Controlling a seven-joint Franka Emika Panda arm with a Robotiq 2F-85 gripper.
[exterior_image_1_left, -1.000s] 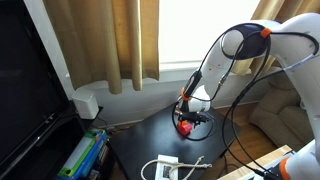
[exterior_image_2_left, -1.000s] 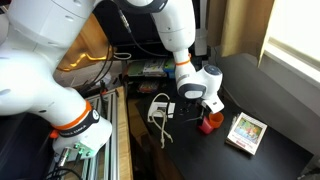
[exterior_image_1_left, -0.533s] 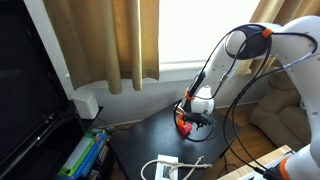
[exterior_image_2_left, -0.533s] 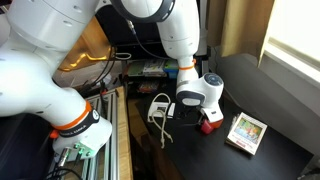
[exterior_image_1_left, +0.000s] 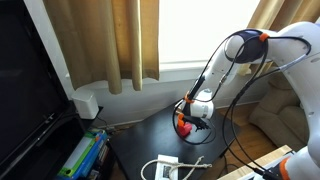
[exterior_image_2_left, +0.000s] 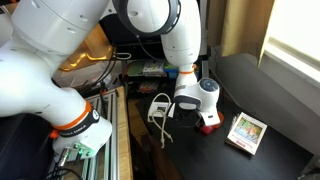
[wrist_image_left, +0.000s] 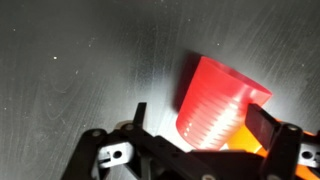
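Note:
My gripper goes down and toward the right in the wrist view next, centring on the red cup (exterior_image_1_left: 184, 128) (wrist_image_left: 218, 104), because the cup sits nearer one fingertip than the other.
A red ribbed cup (wrist_image_left: 215, 100) lies on a dark table (wrist_image_left: 70, 60), with something orange just behind it. In the wrist view my gripper (wrist_image_left: 200, 118) is open, one finger on each side of the cup; the right finger looks close to it and the left stands a little apart. In both exterior views the gripper (exterior_image_1_left: 190, 118) (exterior_image_2_left: 203, 112) is a little above the table surface over the red cup (exterior_image_1_left: 184, 126) (exterior_image_2_left: 209, 127), which is partly hidden by the white gripper body in exterior view 2 but plainly visible in exterior view 1.
A small white printed card with a loose cream rope over it lies near the table's edge. A small printed box (exterior_image_2_left: 246, 130) sits beside the cup. Curtains (exterior_image_1_left: 110, 40), a white box (exterior_image_1_left: 88, 102) and stacked books (exterior_image_1_left: 85, 155) stand beyond the table.
The arm has come down and shifted slightly, bringing the gripper lower over the red cup. The cup has not visibly moved.

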